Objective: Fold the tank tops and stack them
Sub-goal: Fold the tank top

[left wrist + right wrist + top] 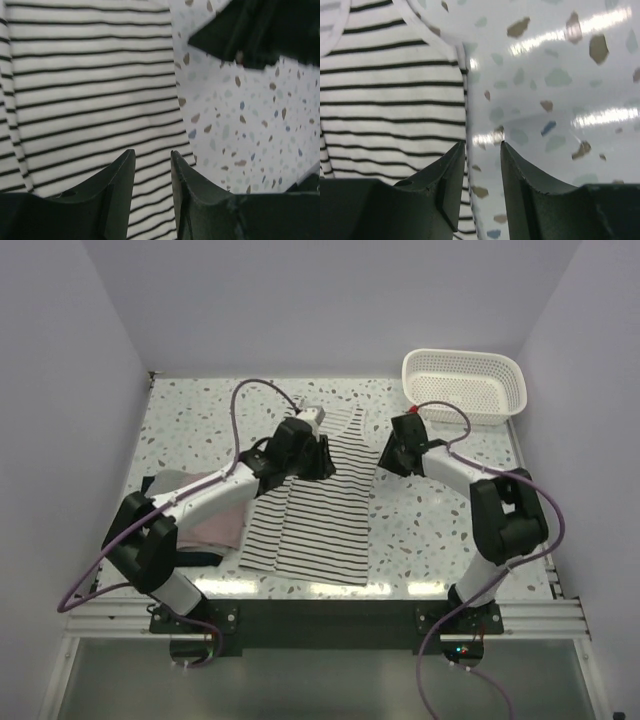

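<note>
The robot's left gripper will move back and down, toward the right in the top view, onto the striped top's near hem corner (364, 580), since that corner lies flat and uncovered.
The white tank top with thin black stripes (318, 515) lies spread flat mid-table, straps toward the back. It also shows in the left wrist view (90, 90) and the right wrist view (390, 100). The dusty pink tank top (215, 525) lies bunched at the left on the dark navy one (203, 558), partly hidden by my left arm. My left gripper (326, 468) (152, 152) is open and empty, well above the middle of the striped top. My right gripper (387, 461) (482, 144) is open and empty over that top's right side seam, near the armhole.
A white plastic lattice basket (465, 387) stands at the back right corner. The speckled tabletop (430, 520) shows bare to the right of the striped top. White walls close in the back and both sides. My right gripper's dark body shows in the left wrist view (255, 35).
</note>
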